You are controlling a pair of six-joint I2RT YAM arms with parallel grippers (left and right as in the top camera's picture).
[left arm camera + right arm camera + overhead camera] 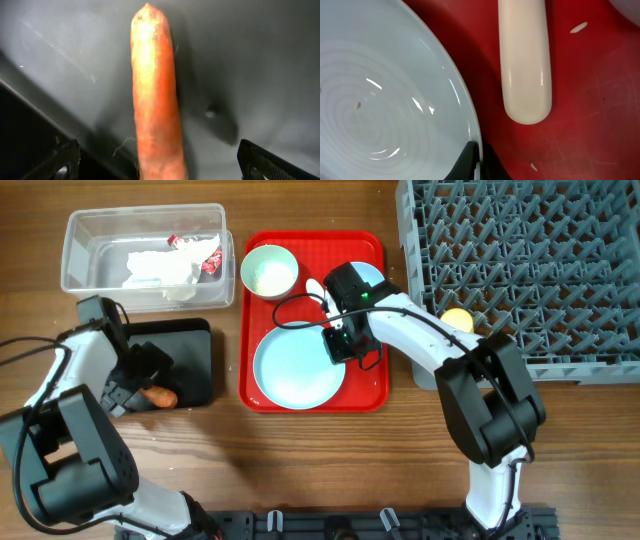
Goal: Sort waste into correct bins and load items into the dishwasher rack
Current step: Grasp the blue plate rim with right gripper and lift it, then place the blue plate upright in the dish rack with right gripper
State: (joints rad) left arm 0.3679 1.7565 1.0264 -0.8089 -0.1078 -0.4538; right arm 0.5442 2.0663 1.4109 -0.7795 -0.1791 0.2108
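The right gripper lifts the light blue plate next, tilts it and moves it outward into the grey dishwasher rack's far part (528, 240), where slots are empty.
An orange carrot piece (158, 395) lies in the black tray (190, 340). In the left wrist view the carrot piece (155, 95) sits between the spread fingers of my open left gripper (167, 167), which do not touch it. My right gripper (477, 160) is shut on the right rim of the light blue plate (385, 100), which lies on the red serving tray (375, 395). The plate also shows in the overhead view (295, 370). The white spoon (525, 60) lies beside it, with white crumbs (578, 28) nearby. The clear tub (90, 230) holds the white napkin (160, 270) and the red wrapper (210, 262).
The pale green bowl (269, 272) stands at the back left of the red tray. The light blue bowl (372, 275) is partly hidden under my right arm. The yellow cup (456, 320) sits in the grey dishwasher rack (530, 270) at the right.
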